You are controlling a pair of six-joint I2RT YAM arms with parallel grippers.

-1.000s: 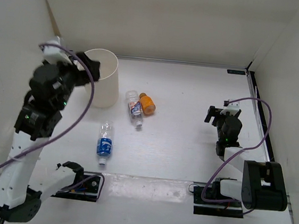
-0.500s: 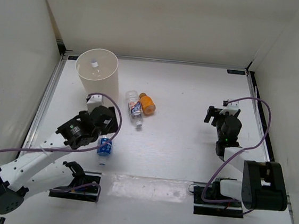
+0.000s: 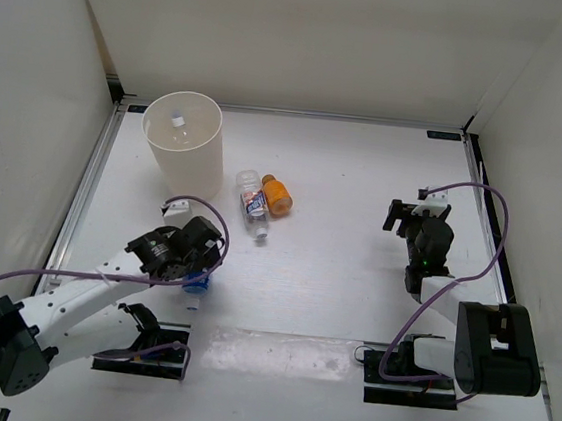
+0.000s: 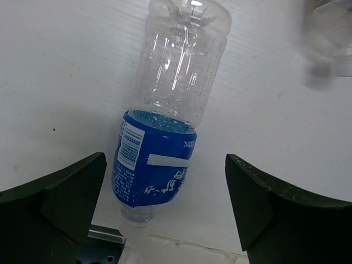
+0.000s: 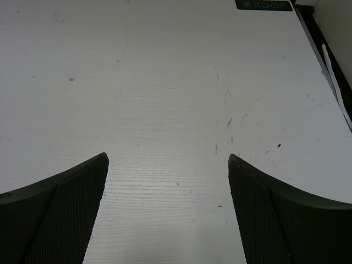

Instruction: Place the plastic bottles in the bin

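Next, my left gripper lowers to the blue-label bottle (image 3: 196, 283), then closes its fingers around the bottle's label.
The blue-label bottle (image 4: 159, 157) lies on the table, cap toward the near edge. My left gripper (image 4: 165, 165) is open just above it, one finger on each side, not touching. In the top view my left gripper (image 3: 193, 265) hides most of this bottle (image 3: 196, 283). The white-pink label bottle (image 3: 254, 204) and the short orange bottle (image 3: 277, 195) lie side by side right of the bin (image 3: 197, 167). The bin stands at the back left, and a clear white-capped item (image 3: 178, 120) shows inside it. My right gripper (image 5: 168, 159) is open and empty over bare table at the right (image 3: 418, 221).
White walls close in the table on the left, back and right. A metal strip (image 4: 104, 235) runs along the near edge by the bottle's cap. The right arm's cable (image 3: 494, 243) loops near the right wall.
My left arm swung down from over the bin to the blue-label bottle and now straddles it with open fingers. The right arm has not moved.
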